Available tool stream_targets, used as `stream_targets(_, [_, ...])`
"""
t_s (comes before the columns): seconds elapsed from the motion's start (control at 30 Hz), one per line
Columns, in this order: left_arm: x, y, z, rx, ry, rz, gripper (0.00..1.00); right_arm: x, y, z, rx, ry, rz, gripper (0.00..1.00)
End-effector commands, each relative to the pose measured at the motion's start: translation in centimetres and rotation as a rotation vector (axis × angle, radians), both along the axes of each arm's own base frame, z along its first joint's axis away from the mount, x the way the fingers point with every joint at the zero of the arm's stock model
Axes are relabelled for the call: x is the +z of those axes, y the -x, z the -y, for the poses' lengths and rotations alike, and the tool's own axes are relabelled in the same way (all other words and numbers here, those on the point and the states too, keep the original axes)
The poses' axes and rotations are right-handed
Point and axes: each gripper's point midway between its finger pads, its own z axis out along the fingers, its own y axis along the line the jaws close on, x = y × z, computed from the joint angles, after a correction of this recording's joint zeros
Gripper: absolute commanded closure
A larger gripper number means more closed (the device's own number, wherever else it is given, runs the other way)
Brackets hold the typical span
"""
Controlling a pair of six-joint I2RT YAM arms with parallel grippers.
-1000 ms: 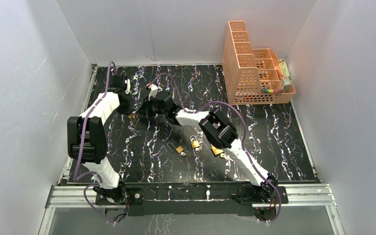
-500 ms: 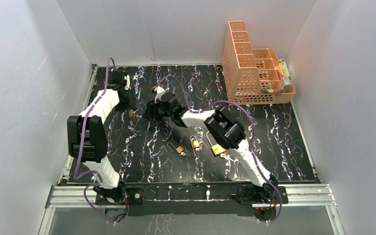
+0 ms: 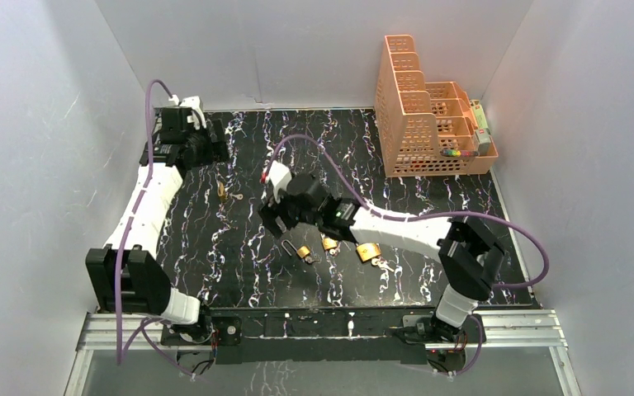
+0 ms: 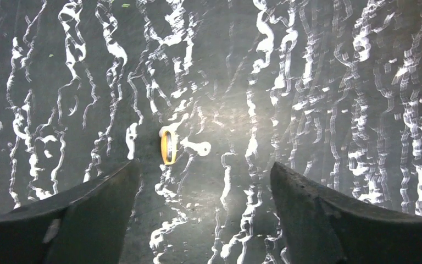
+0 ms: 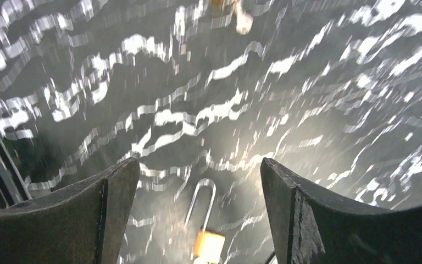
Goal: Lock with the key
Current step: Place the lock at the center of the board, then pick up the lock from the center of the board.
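I should next move my right gripper back and lower, onto the long-shackle padlock's brass body (image 3: pixel 303 252) (image 5: pixel 209 245), because that body lies nearer my base than the gripper's open fingers.
A small brass padlock (image 3: pixel 223 191) with a silver key (image 4: pixel 198 147) beside it lies on the black marbled mat. In the left wrist view this padlock (image 4: pixel 168 147) lies just past the fingertips of my left gripper (image 4: pixel 203 168), which is open and empty. In the top view the left gripper (image 3: pixel 212 155) hangs at the far left. My right gripper (image 3: pixel 279 221) is open over the mat's middle. A long-shackle padlock (image 5: pixel 207 242) lies below the right gripper (image 5: pixel 199 165), its shackle (image 5: pixel 204 201) between the fingers and untouched.
Two more brass padlocks (image 3: pixel 328 243) (image 3: pixel 369 252) lie near the long-shackle padlock (image 3: pixel 301 251), right of the right gripper. An orange basket organizer (image 3: pixel 425 115) stands at the back right. White walls enclose the mat on three sides.
Both grippers opened and left the padlock with the key on the mat. The left gripper rose at the far left; the right arm swung toward the front middle, over the long-shackle padlock.
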Motion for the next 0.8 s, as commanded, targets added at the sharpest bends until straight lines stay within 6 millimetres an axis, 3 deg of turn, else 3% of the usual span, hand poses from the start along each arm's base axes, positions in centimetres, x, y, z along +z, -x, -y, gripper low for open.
stream_targets(0.0, [3.0,0.7,1.9,-0.069,0.083,0.086,0.02,-8.2,2.6,5.1,-0.045,0.272,-0.108,0.13])
stream_targets(0.13, [5.0,1.2,2.1,-0.080,0.092,0.134,0.02,-10.1,4.2,6.2,-0.051,0.321,-0.157,0.15])
stream_targets(0.33, [6.4,2.1,2.7,-0.103,0.121,0.161,0.02,-11.8,4.2,7.8,-0.102,0.383,-0.160,0.19])
stream_targets(0.77, [5.7,2.8,2.9,-0.105,0.133,0.139,0.02,-14.1,6.2,7.4,-0.064,0.384,-0.223,0.27])
